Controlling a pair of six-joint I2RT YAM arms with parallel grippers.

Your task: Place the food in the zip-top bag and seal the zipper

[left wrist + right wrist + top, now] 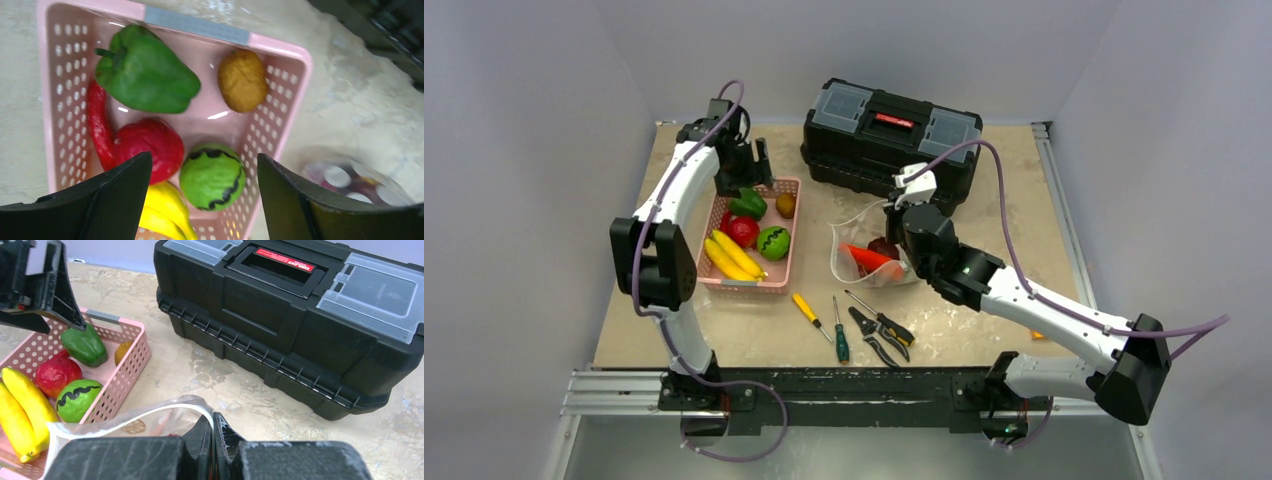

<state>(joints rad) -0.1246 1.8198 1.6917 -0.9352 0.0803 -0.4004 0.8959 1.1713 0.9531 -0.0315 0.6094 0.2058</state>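
Note:
The green pepper [748, 204] at the basket's far end is still outside the open zip-top bag [859, 240], so I will lower my left gripper onto the pepper next and close around its sides.
The food lies mostly in the pink basket [786, 262]: a green pepper [145, 75], a brown piece [242, 80], a red fruit [150, 147], a red chilli [98, 125], a green striped melon [212, 175] and yellow bananas [165, 210]. My left gripper [205, 157] hangs open above the basket's far end [746, 170], holding nothing. The zip-top bag [859, 240] stands open mid-table with an orange-red piece [871, 258] and a dark red one [884, 245] inside. My right gripper [213, 416] is shut on the bag's rim at the whitish zipper [125, 421].
A black toolbox [890, 130] stands close behind the bag. In front lie a yellow-handled screwdriver [809, 313], a green-handled screwdriver [840, 335] and pliers [879, 335]. Grey walls close the table in on three sides.

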